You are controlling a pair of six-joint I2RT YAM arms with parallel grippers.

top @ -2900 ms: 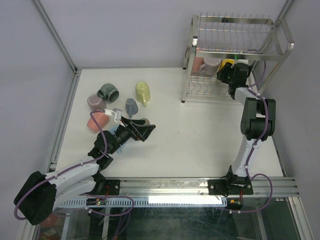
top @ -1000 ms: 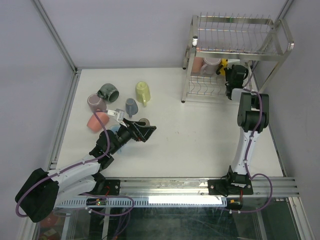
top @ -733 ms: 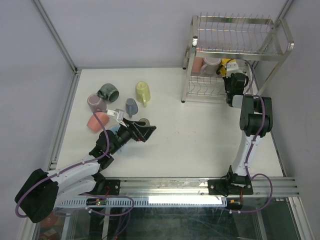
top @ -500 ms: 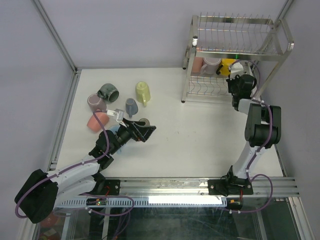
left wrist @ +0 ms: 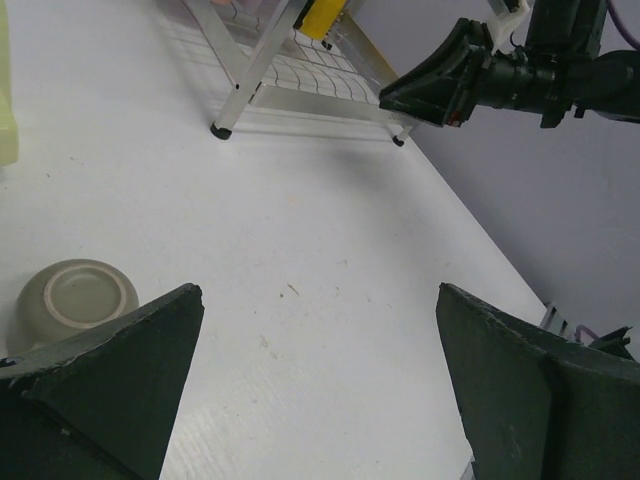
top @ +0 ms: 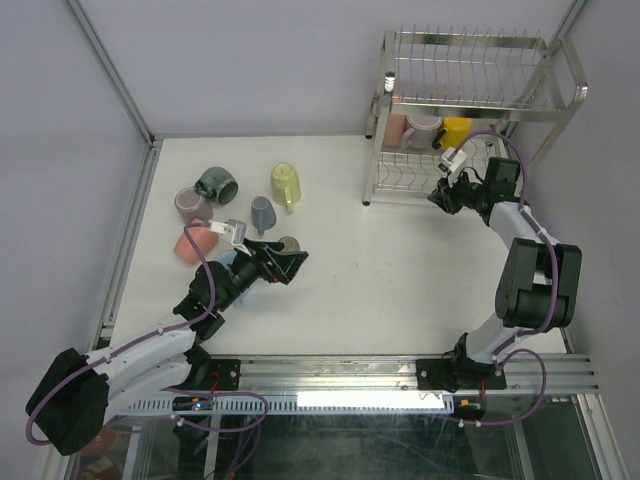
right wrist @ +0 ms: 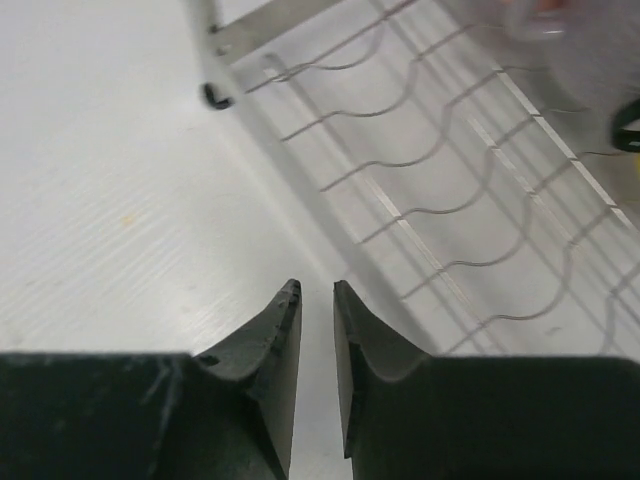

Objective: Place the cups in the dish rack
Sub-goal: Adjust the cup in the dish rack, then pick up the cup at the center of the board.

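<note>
The left gripper moves outward and to the left in the top view next, then down onto the grey-blue cup's handle, since it sticks out free on the cup's near side.
The chrome dish rack (top: 545,105) stands at the far right. On its lower shelf sit a pink cup (top: 397,128), a mauve cup (top: 420,132) and a yellow cup (top: 456,131). My right gripper (top: 438,196) hovers just in front of the rack; in the right wrist view its jaws (right wrist: 316,290) stand a narrow gap apart with nothing between them, over the table beside the wavy lower shelf (right wrist: 440,170). My left gripper (top: 290,262) is wide open and empty (left wrist: 320,290), with a taupe cup (left wrist: 75,300) just behind it.
Loose cups lie on the left of the table: dark grey-green (top: 214,183), pale yellow-green (top: 286,185), mauve (top: 192,206), grey-blue (top: 262,212), salmon pink (top: 194,242), and a light blue one (top: 226,260) partly under the left arm. A metal frame rail (top: 130,240) borders the table.
My right gripper has drawn back out of the rack's lower shelf and swung forward and left, its jaws now closer together. The yellow cup stays on the shelf. The left arm has barely moved.
</note>
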